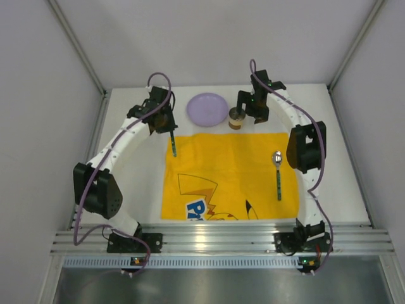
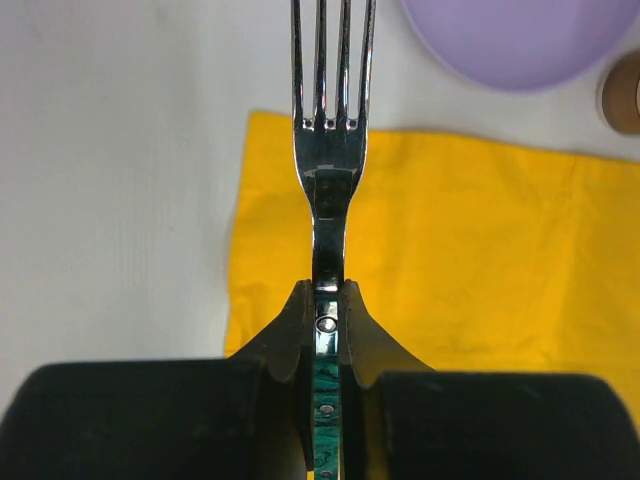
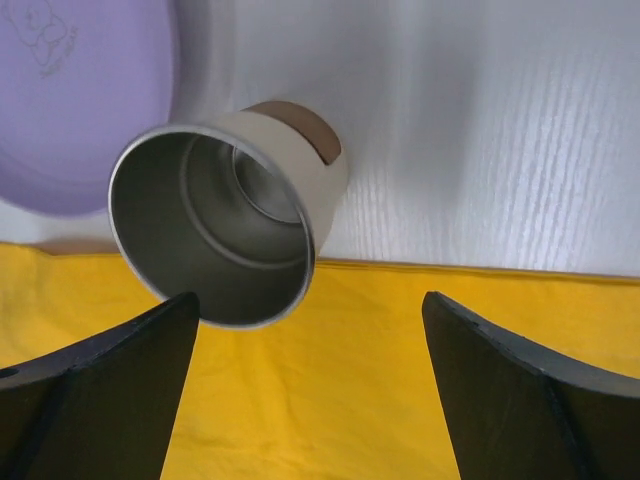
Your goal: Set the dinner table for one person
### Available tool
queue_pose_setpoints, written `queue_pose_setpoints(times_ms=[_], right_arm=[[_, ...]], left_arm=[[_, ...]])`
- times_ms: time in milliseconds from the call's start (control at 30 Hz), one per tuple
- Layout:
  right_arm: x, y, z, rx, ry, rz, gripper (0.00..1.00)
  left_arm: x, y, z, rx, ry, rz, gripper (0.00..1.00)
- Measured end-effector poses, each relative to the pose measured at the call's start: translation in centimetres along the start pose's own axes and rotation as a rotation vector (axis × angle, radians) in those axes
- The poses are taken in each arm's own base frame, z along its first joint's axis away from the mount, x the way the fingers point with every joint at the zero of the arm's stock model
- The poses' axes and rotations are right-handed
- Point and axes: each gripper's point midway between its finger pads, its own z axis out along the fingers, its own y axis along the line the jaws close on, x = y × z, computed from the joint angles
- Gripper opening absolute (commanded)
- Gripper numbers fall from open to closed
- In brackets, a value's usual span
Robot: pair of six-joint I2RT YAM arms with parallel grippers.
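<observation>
The cloth's empty side (image 1: 184, 174) is opposite the spoon. My left gripper should draw back next, lower the fork there and let it go.
My left gripper (image 1: 169, 126) is shut on a fork (image 1: 173, 145) with a green handle, held over the far left corner of the yellow printed cloth (image 1: 228, 174). In the left wrist view the jaws (image 2: 327, 320) clamp the handle and the tines (image 2: 330, 60) point away over the white dinner table (image 1: 133, 183). My right gripper (image 1: 250, 115) is open and empty, just right of a beige metal cup (image 1: 236, 118). In the right wrist view the cup (image 3: 225, 230) stands upright at the cloth's far edge, ahead of the left finger (image 3: 110, 390). A lilac plate (image 1: 207, 109) lies on the table left of the cup.
A spoon (image 1: 278, 171) with a green handle lies on the right part of the cloth, bowl pointing away. White walls enclose the table on three sides. An aluminium rail (image 1: 221, 240) carries the arm bases at the near edge.
</observation>
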Motion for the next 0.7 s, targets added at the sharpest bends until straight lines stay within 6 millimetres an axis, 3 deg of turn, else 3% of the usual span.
queue_pose_setpoints(times_ms=[133,300,433,500,533,633,700], right_arm=[[-0.2,-0.1,2.8,0.01,0.014,0.036,0.89],[-0.6,-0.3,4.2,0.022,0.005,0.067,0.82],[-0.8,-0.4,4.3,0.032,-0.009,0.073,0.45],[-1.0,-0.5,4.3,0.038,-0.014,0.077,0.35],[-1.0,-0.5,4.3,0.041,-0.016,0.079,0.26],[-1.0,-0.6,4.3,0.043,-0.018,0.081,0.06],[-1.0,-0.6,4.3,0.045,-0.019,0.08,0.0]], left_arm=[[5.6,-1.3,-0.3,0.018,0.096,0.045,0.0],[12.9,-1.1,0.9,-0.03,0.251,0.113,0.0],[16.6,-1.7,0.6,-0.035,0.31,0.158,0.01],[17.9,-1.9,0.6,-0.034,0.329,0.167,0.15],[18.6,-1.7,0.7,-0.042,0.343,0.169,0.21],[19.7,-1.1,1.2,-0.068,0.369,0.161,0.27],[20.0,-0.8,1.5,-0.079,0.377,0.154,0.29]])
